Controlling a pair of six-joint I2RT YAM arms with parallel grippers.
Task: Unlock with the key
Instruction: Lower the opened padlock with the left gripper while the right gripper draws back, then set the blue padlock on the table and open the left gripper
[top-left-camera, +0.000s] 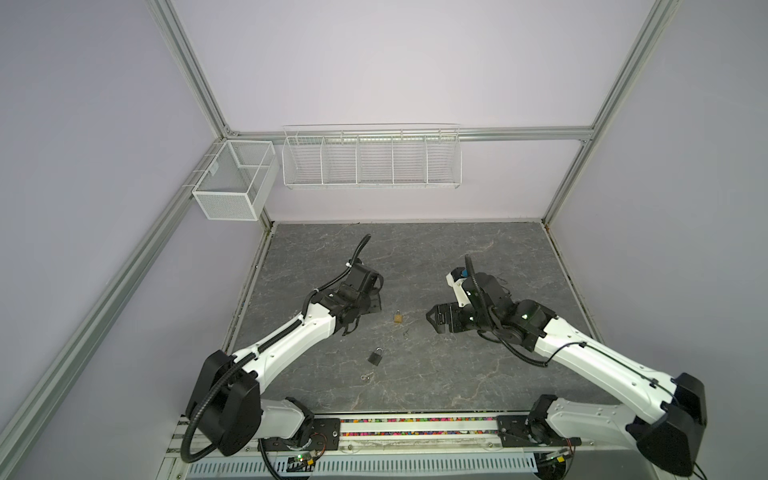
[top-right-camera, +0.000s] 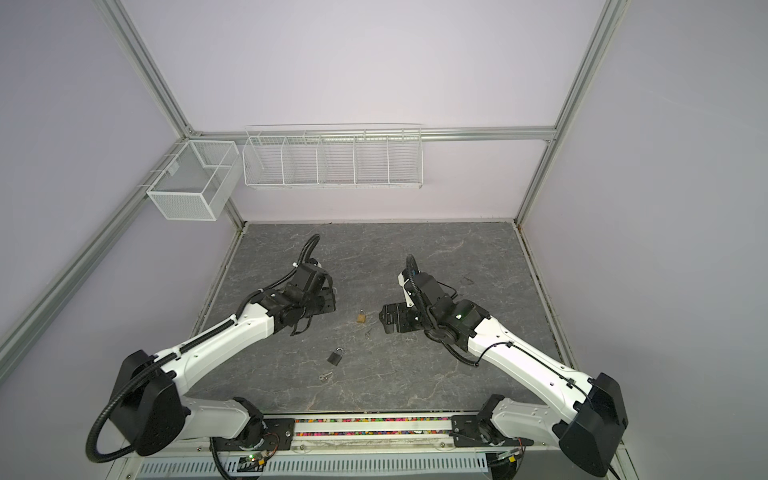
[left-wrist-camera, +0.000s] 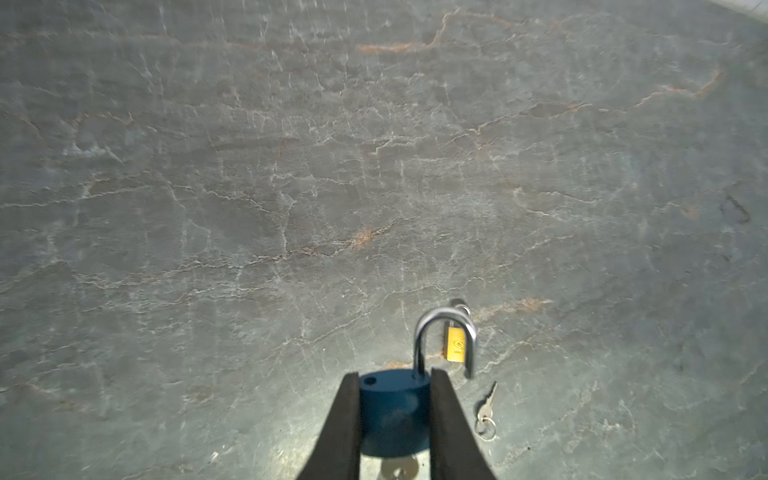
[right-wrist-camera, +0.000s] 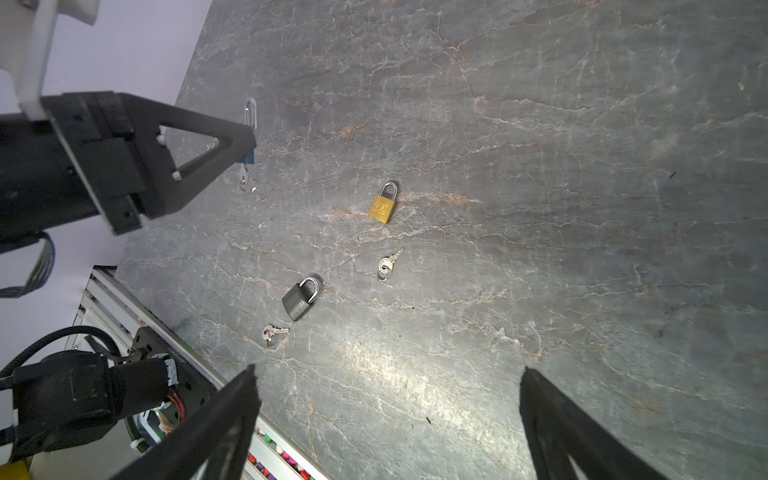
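The blue padlock (left-wrist-camera: 395, 411) already has its silver shackle swung open, so my left gripper will next lower it onto the bare stone (left-wrist-camera: 340, 312) beside the gold padlock and release it.
My left gripper (left-wrist-camera: 394, 372) is shut on the body of a blue padlock (left-wrist-camera: 395, 411). Its silver shackle (left-wrist-camera: 444, 332) is swung open, one end free of its hole. A key (left-wrist-camera: 401, 471) sticks out of the padlock's underside. The right wrist view shows the same padlock (right-wrist-camera: 249, 158) in that gripper, above the table, with the key (right-wrist-camera: 244, 178) hanging below. My right gripper (right-wrist-camera: 387, 370) stands wide open and empty over the table, to the right of the locks; both top views show it (top-left-camera: 430, 320) (top-right-camera: 381, 320).
On the grey stone table lie a gold padlock (top-left-camera: 398, 317) with a ringed key (top-left-camera: 406, 332) beside it, and nearer the front a grey padlock (top-left-camera: 375, 356) with its key (top-left-camera: 366, 377). A white wire basket (top-left-camera: 372, 160) (top-left-camera: 232, 183) hangs on the back wall, another on the left wall.
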